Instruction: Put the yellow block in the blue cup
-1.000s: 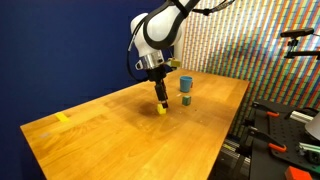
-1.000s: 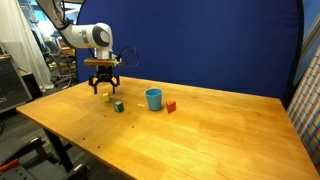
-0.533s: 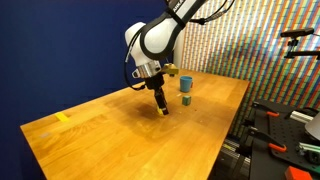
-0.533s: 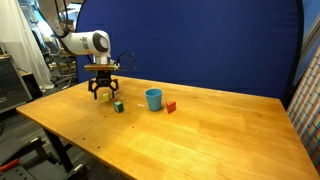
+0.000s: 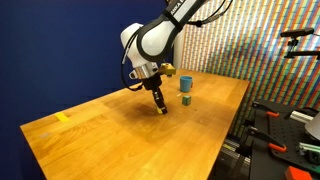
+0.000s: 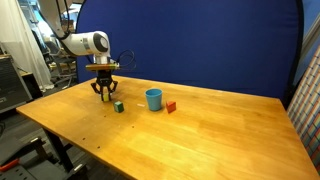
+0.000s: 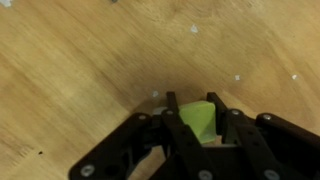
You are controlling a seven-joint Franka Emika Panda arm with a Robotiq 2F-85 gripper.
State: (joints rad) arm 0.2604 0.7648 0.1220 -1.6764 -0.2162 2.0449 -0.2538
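Observation:
My gripper rises, turns, crosses past the green block and dips over the blue cup's opening (image 5: 186,78) next, as the blue cup's rim is higher than the held yellow block.
In the wrist view the yellow block (image 7: 197,120) sits between the two black fingers of my gripper (image 7: 193,102), which is shut on it just above the wooden table. In both exterior views the gripper (image 5: 160,107) (image 6: 103,96) points straight down at the tabletop, and its fingers mostly hide the block. The blue cup (image 6: 153,98) (image 5: 186,85) stands upright on the table, a short way to one side of the gripper.
A small dark green block (image 6: 118,106) (image 5: 187,99) lies between gripper and cup. A red block (image 6: 170,106) lies past the cup. A yellow tape strip (image 5: 63,117) lies near the table's left edge in the first exterior view. Dark equipment (image 5: 285,125) stands beyond the table edge.
The gripper came down around the yellow block and its fingers closed on it. The cup and the other blocks stayed put.

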